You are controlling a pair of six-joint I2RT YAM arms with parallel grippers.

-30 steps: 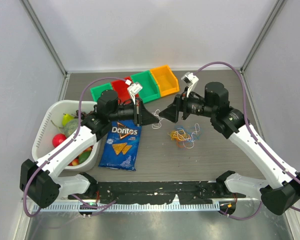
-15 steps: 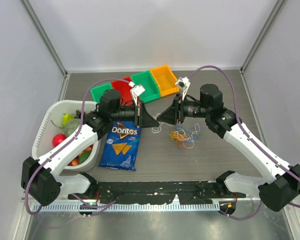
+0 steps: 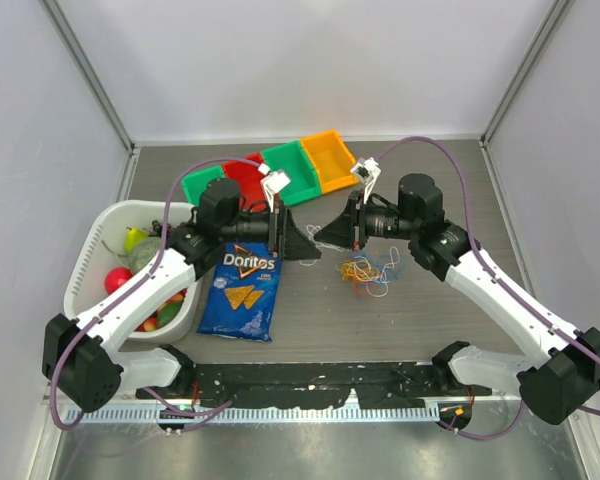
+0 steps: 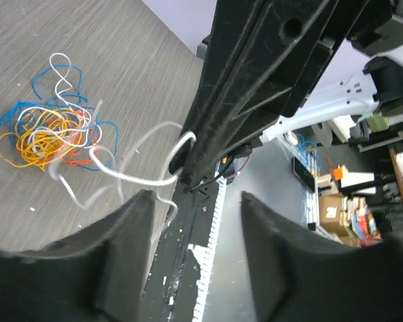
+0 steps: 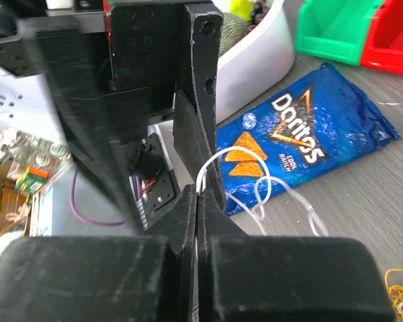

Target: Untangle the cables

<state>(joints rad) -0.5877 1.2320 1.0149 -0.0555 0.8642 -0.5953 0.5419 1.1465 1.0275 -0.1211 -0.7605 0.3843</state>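
The orange bin [image 3: 326, 160] is outward of my right gripper. My right gripper should carry the white cable outward over that bin next and let go of it inside.
The cables [image 3: 368, 268] lie as a small tangle of orange, yellow, blue and white loops on the table right of centre, also in the left wrist view [image 4: 47, 127]. One white cable [image 5: 236, 155] is drawn out of it and hangs in a loop above the table. My right gripper [image 3: 326, 232] [image 5: 197, 194] is shut on this white cable. My left gripper [image 3: 306, 246] [image 4: 195, 201] faces it tip to tip and is open. The white cable [image 4: 131, 178] runs past the left finger's tip, not gripped by it.
A blue Doritos bag [image 3: 242, 285] lies under the left arm. A white basket [image 3: 90, 250] of toy fruit stands at the left. Green [image 3: 198, 183], red [image 3: 245, 172], green [image 3: 292, 165] and orange [image 3: 328, 158] bins line the back.
My right gripper moved left to the left gripper's tips and shut on the white cable. My left gripper opened and let the cable go.
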